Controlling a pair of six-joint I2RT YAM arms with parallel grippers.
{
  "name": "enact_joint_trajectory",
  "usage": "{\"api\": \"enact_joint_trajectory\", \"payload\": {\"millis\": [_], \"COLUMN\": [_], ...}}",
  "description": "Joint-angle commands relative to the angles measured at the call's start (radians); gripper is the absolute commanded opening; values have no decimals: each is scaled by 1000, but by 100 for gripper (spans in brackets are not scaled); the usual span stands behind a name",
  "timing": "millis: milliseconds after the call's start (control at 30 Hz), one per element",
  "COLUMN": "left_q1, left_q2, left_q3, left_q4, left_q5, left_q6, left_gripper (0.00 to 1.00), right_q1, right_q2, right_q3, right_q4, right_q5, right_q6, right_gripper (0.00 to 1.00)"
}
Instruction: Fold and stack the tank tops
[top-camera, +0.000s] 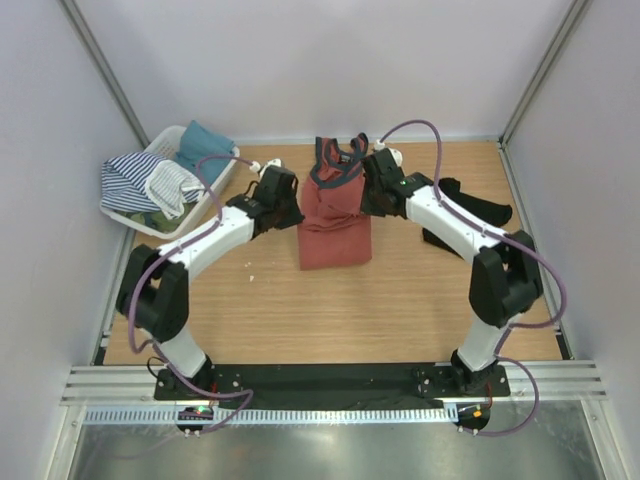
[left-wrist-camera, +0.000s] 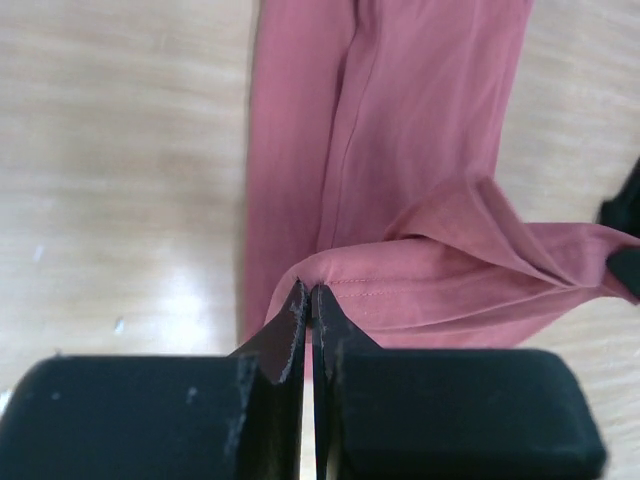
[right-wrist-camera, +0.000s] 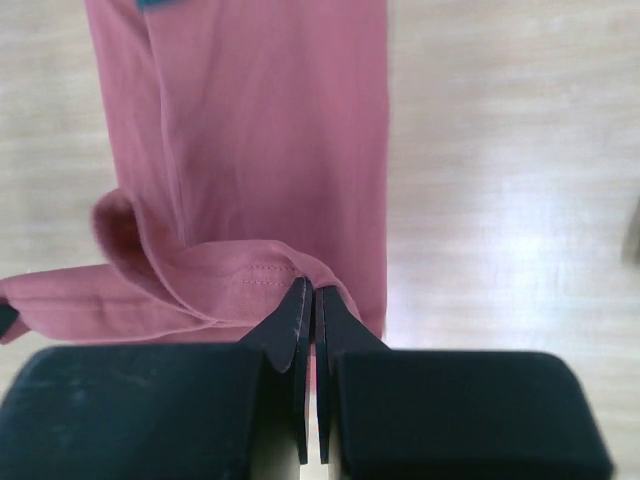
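Observation:
The hem hangs short of the navy-edged straps. My right gripper will next carry its hem corner outward toward them, then lower it and let it go onto the cloth.
The rust-red tank top (top-camera: 335, 225) lies lengthwise in the middle of the table, its navy-edged straps (top-camera: 338, 152) at the far end. Both grippers hold its stitched hem lifted above the lower cloth. My left gripper (left-wrist-camera: 308, 292) is shut on the hem's left corner (left-wrist-camera: 340, 285), seen from above at the garment's left side (top-camera: 290, 195). My right gripper (right-wrist-camera: 308, 290) is shut on the hem's right corner (right-wrist-camera: 265, 275), at the garment's right side (top-camera: 372, 185). The black tank top (top-camera: 470, 215) lies crumpled at the right, partly behind the right arm.
A white basket (top-camera: 165, 145) with striped, teal and other clothes stands at the far left. Grey walls close the table on the left, back and right. Bare wood (top-camera: 330, 320) lies between the garment and the arm bases.

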Motion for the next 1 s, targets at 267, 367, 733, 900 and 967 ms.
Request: {"api": "enact_joint_trajectory", "payload": {"millis": [267,367,733,900,967], "left_q1": [96,114,160,172,182], "left_q2": [278,303,375,462,534], "left_q3": [326,360,481,553,584], "left_q4": [49,34,6,34,74], "left_q5": [139,148,183,211,220], "left_q6": [33,29,24,23,18], "left_gripper": [0,0,0,5,9], "right_q1": [-81,-98,-126,-145,-158], "right_q2": [289,316,405,497,563], "right_q3": [396,421,559,649,698], "right_q4": [-72,-69,-93,-99,-95], "right_q5": [-9,-33,-73,-85,-73], "right_q6": [-116,-116,-127,-130,-125], "right_gripper": [1,1,1,2,2]}}
